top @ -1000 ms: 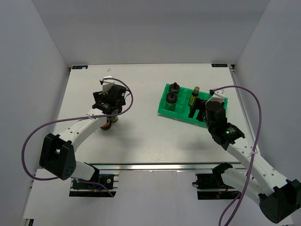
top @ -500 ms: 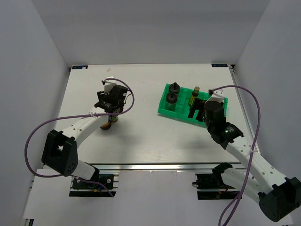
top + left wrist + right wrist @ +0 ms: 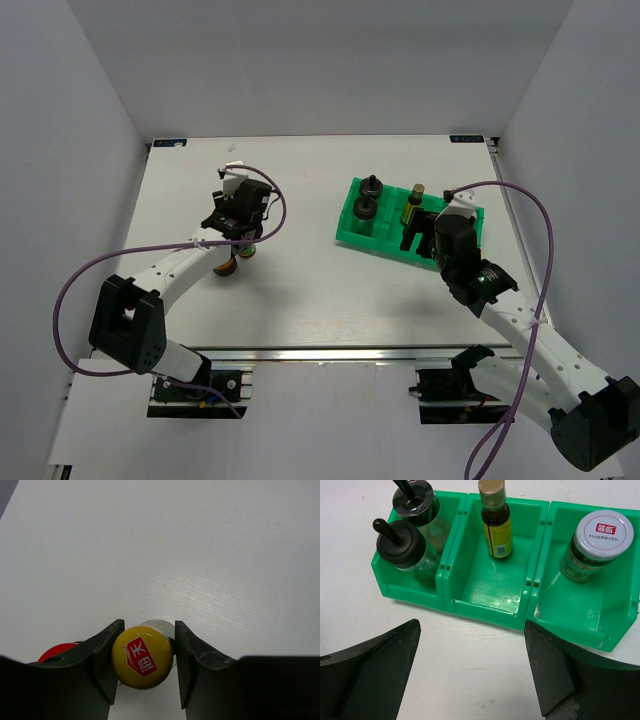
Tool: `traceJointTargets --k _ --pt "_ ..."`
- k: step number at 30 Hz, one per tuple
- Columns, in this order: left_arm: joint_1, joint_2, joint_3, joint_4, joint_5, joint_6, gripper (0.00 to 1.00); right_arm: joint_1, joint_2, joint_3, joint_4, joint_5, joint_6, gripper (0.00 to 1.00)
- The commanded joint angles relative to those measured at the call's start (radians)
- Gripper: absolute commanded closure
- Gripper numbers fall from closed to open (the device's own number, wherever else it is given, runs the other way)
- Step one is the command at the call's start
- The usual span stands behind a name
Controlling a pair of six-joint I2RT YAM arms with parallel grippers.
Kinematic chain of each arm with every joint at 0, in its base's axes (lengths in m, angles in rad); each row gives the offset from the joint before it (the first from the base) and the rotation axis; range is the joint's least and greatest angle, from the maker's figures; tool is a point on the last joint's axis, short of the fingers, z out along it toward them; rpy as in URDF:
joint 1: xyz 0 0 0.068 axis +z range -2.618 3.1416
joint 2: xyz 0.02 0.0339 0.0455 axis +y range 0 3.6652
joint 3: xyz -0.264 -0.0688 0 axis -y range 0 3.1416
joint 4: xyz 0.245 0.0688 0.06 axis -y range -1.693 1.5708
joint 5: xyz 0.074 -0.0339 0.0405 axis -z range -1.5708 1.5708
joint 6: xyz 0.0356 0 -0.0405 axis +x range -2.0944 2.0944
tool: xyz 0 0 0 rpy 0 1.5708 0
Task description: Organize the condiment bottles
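Next, my left gripper lifts the yellow-capped bottle over to the green bin's middle section [image 3: 394,232] and lowers to release it, since the near bottom of that section is empty.
My left gripper [image 3: 148,625] is shut on the yellow-capped bottle [image 3: 142,657], which stands on the table; both fingers press against its round cap. A red-capped bottle [image 3: 55,652] peeks out just left of it, mostly hidden by my finger. From above the pair stands under the left gripper [image 3: 240,215]. My right gripper [image 3: 471,625] hangs open and empty in front of the green bin [image 3: 485,612]. The bin holds two black-capped glass bottles [image 3: 400,542] on the left, a slim yellow-labelled bottle [image 3: 496,525] in the middle and a red-labelled jar [image 3: 600,540] on the right.
The green bin [image 3: 350,228] sits right of centre on the white table, partly covered by the right arm [image 3: 455,250]. White walls close in the table on three sides. A purple cable loops beside each arm.
The left gripper's jaws have closed from wide open onto the yellow cap, and the gripper has shifted slightly. The right arm has stayed where it was.
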Motion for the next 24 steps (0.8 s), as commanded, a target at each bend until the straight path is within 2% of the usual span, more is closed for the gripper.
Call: traceJointTargets --k 1,6,10,15,17,24 --pt "0.000 -0.034 -0.012 0.041 0.015 0.023 0.49 -0.002 -0.013 0.024 0.015 -0.002 0.002 0.11" --pt "0.000 -0.057 -0.018 0.051 0.042 0.037 0.59 -0.004 -0.014 0.025 0.018 -0.008 0.007 0.11" --pt "0.000 -0.078 -0.018 0.060 0.068 0.049 0.83 -0.002 -0.011 0.030 0.020 -0.017 0.007 0.11" --pt "0.000 -0.124 -0.020 0.066 0.117 0.061 0.91 -0.002 -0.010 0.030 0.021 -0.022 0.007 0.11" --pt "0.000 -0.144 -0.020 0.072 0.160 0.066 1.00 -0.002 -0.010 0.033 0.018 -0.020 0.007 0.11" --pt "-0.002 -0.256 -0.059 0.161 0.396 0.100 1.00 -0.002 -0.031 0.032 0.009 0.003 0.018 0.11"
